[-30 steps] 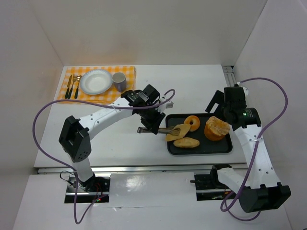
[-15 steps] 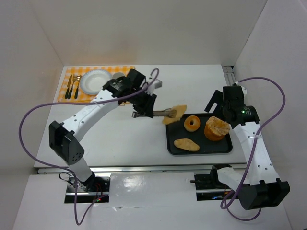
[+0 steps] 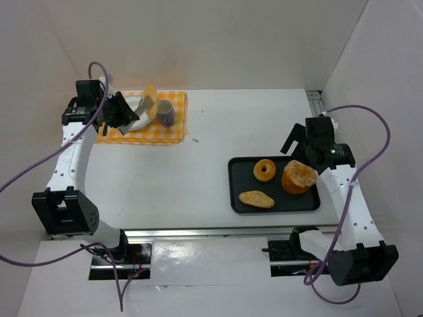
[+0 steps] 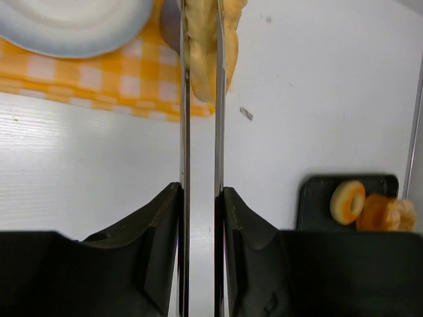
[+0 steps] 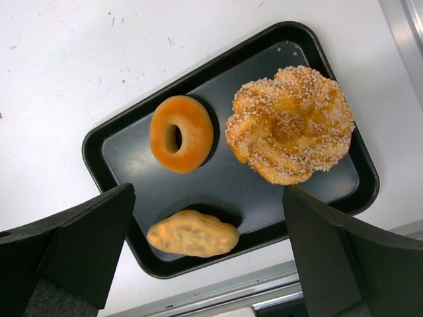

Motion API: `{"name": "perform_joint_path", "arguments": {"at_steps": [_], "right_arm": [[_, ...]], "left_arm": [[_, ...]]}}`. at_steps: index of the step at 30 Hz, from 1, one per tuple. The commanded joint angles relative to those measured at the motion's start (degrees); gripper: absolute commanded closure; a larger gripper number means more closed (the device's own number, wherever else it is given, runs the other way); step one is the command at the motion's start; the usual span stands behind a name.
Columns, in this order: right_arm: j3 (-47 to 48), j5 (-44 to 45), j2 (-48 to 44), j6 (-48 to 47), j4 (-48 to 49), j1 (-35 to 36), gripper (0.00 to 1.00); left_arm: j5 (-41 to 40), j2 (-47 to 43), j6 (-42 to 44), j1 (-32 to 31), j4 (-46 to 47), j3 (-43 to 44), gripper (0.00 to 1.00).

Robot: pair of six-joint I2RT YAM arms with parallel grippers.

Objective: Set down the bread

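The bread hangs toward the cup. So next I will move my left gripper left in the top view, then down over the white plate (image 3: 134, 104) (image 4: 73, 26) to let go of the bread.
My left gripper (image 3: 124, 111) (image 4: 201, 198) is shut on a pair of metal tongs (image 4: 184, 132). The tongs pinch a pale yellow piece of bread (image 3: 151, 99) (image 4: 206, 53), held in the air by the white plate (image 3: 134, 104) (image 4: 73, 26) and the cup (image 3: 165, 112) on the yellow checked placemat (image 3: 149, 134) (image 4: 99, 79). My right gripper (image 3: 297, 142) (image 5: 208, 198) is open and empty above the black tray (image 3: 241, 165) (image 5: 132, 145). On the tray lie a ring doughnut (image 3: 265, 170) (image 5: 181, 133), a sugared pastry (image 3: 299, 177) (image 5: 289, 123) and an oval roll (image 3: 256, 199) (image 5: 192, 233).
White walls close in the table at the back and both sides. A metal rail (image 3: 314, 100) runs along the far right edge. The tray with the doughnut (image 4: 347, 201) shows at the lower right of the left wrist view. A small dark speck (image 3: 195, 140) lies on the table.
My left arm has swung from the tray to the far left corner, carrying the bread in the tongs to above the placemat. The right arm has barely moved.
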Motion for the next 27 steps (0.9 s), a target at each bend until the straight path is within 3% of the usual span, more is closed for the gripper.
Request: {"name": "perform_joint_path", "arguments": {"at_steps": [1,5,15,18,19,21,27], "right_arm": [[0.7,-1.1,0.7,-0.7,3.7,-0.1,0.0],[0.7,-1.6,1.8,-0.7,4.2,-0.1,0.0],[0.7,-0.5,1.8,-1.2,3.7,-0.1,0.0],[0.7,-0.5,1.8,-1.2,3.7,-0.1,0.0],[0.7,-0.5,1.8,-1.2,3.7,-0.1,0.0],[0.7,-0.5,1.8,-1.2,3.2,-0.1,0.0],[1.2,-0.5,1.3,-0.7,3.2,-0.1,0.0]], "left_arm": [[0.2,-1.7,-6.1,4.1,8.5,0.0,1.0],[2.9,0.5,-9.1,10.0,15.9,-2.2,1.0],[2.9,16.3,-7.9,12.5,11.2,7.0,0.99],[2.3,18.2,-7.9,12.5,11.2,7.0,0.86],[2.3,18.7,-7.9,12.5,10.6,7.5,0.65],[3.2,20.6,-6.6,12.5,7.9,9.6,0.43],[-1.2,18.3,-4.5,12.0,4.9,12.7,0.34]]}}
